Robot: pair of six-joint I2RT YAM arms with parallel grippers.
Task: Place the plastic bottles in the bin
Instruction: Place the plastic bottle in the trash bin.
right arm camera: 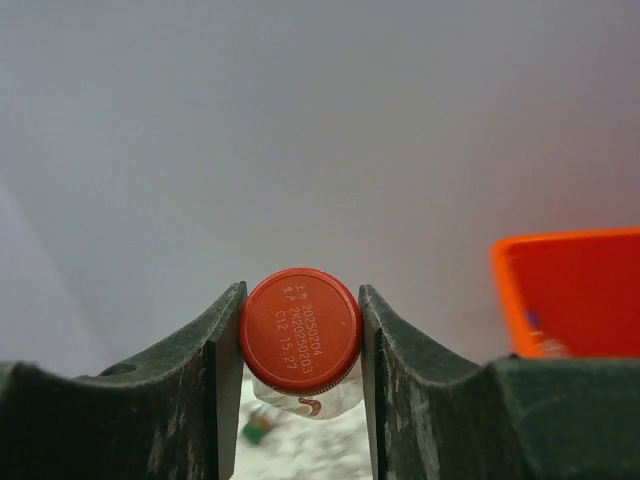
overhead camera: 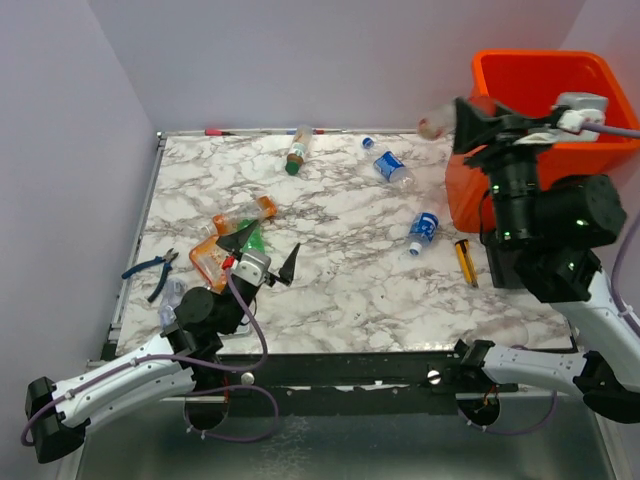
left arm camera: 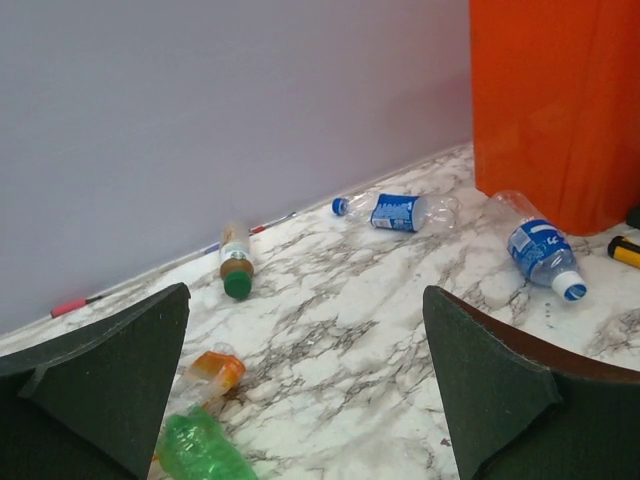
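My right gripper is to move to its right in the top view next, toward the bin's opening, then tilt down and release, because the clear bottle is still outside.
My right gripper (overhead camera: 462, 124) (right arm camera: 300, 305) is raised just left of the orange bin (overhead camera: 545, 85) (right arm camera: 575, 295) and is shut on a clear plastic bottle (overhead camera: 434, 122) at its red cap (right arm camera: 300, 330). The bottle sticks out to the left, outside the bin. My left gripper (overhead camera: 268, 250) (left arm camera: 305, 300) stands open and empty low over the left of the table. Beside it lie a green bottle (overhead camera: 250, 240) (left arm camera: 200, 450) and orange bottles (overhead camera: 245, 213) (left arm camera: 210, 372). Farther off lie a green-capped bottle (overhead camera: 297, 150) (left arm camera: 237, 265) and two blue-labelled ones (overhead camera: 390, 166) (overhead camera: 423, 230).
Blue-handled pliers (overhead camera: 150, 270) lie at the table's left edge, with a clear bottle (overhead camera: 172, 295) near them. A yellow-handled tool (overhead camera: 466, 262) (left arm camera: 625, 250) lies in front of the bin. A pen (overhead camera: 215, 131) rests along the back wall. Walls close the left and back sides.
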